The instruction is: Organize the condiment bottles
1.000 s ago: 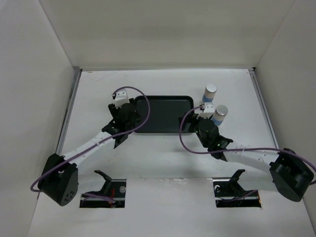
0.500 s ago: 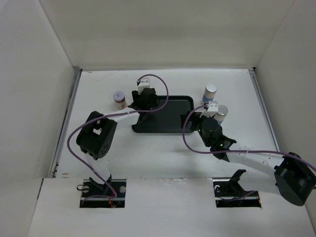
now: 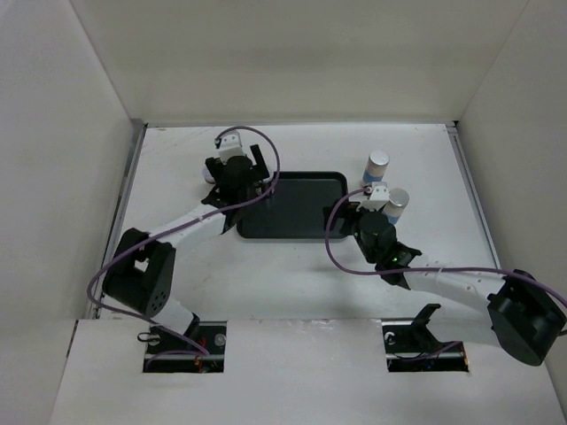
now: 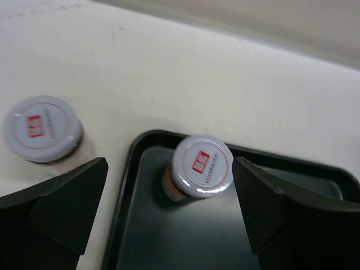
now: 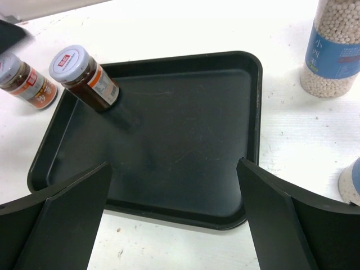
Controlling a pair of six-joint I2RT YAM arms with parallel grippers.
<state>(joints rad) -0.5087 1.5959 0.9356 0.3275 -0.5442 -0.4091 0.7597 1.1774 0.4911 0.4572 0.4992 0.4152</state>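
The jar outside the tray stands below my fingers and to their left in the top view, so my left gripper will next move sideways and down onto it.
Two short brown jars with white red-marked lids show in the left wrist view. One jar point(image 4: 202, 167) stands in the far left corner of the black tray point(image 4: 185, 236). The other jar point(image 4: 42, 128) stands on the table just left of the tray. My left gripper point(image 4: 169, 174) hangs open above the jar in the tray, its fingers well apart from the lid. Both pale bottles stand right of the tray point(image 3: 292, 208): one at the back point(image 3: 378, 166), one nearer point(image 3: 396, 204). My right gripper point(image 5: 173, 166) is open and empty over the tray's near right edge.
White walls close in the table on the left, back and right. In the top view my left arm point(image 3: 177, 235) reaches across the table's left side, and its gripper point(image 3: 237, 175) hides both jars. My right arm point(image 3: 443, 279) lies along the near right.
My left gripper went from partly open to wide open, and shifted to the tray's far left corner. The right arm has barely moved.
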